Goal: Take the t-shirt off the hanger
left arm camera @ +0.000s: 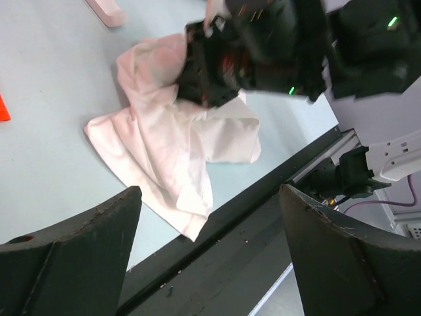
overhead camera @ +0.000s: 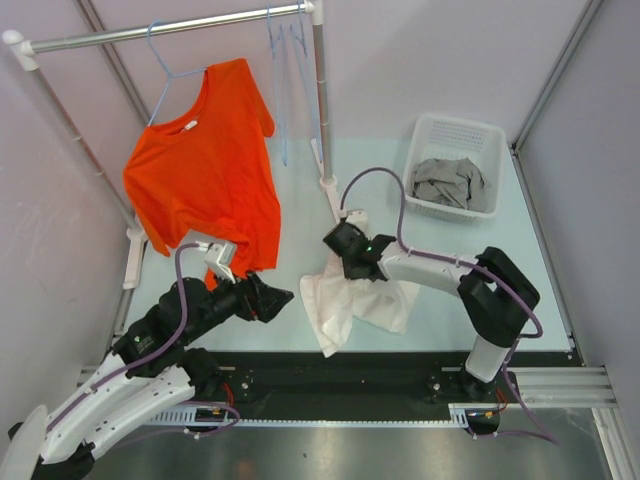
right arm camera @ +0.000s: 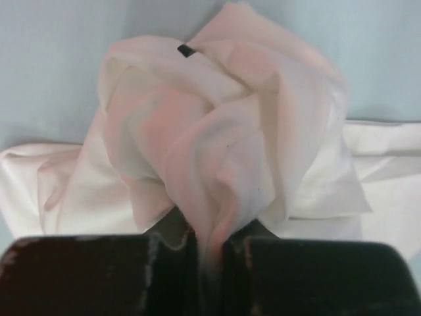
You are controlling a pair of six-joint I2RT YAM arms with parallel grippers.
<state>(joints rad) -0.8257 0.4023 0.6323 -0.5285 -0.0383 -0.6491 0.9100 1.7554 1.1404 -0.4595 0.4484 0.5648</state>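
Next, my right gripper lifts the white t-shirt (overhead camera: 355, 300), already off any hanger, up and outward over the rim of the white basket (overhead camera: 452, 180), lowers it inside and releases.
An orange t-shirt (overhead camera: 205, 160) hangs on a light blue hanger (overhead camera: 163, 78) on the rack rail at the back left; a sliver of it shows in the left wrist view (left arm camera: 2, 109). A white t-shirt (overhead camera: 355, 300) lies crumpled on the table, off any hanger. My right gripper (overhead camera: 345, 250) is shut on a bunched fold of the white t-shirt (right arm camera: 223, 131), the cloth pinched between its fingers (right arm camera: 210, 247). My left gripper (overhead camera: 275, 298) is open and empty, just below the orange shirt's hem and left of the white t-shirt (left arm camera: 177, 138). Its jaws (left arm camera: 210, 230) stand wide apart.
The rack rail (overhead camera: 150, 32) runs across the back, with its post (overhead camera: 320, 90) standing mid-table. Empty blue hangers (overhead camera: 285, 60) hang near the post. A white basket (overhead camera: 452, 128) at the back right holds a grey garment (overhead camera: 450, 182). A black rail (overhead camera: 340, 375) marks the table's near edge.
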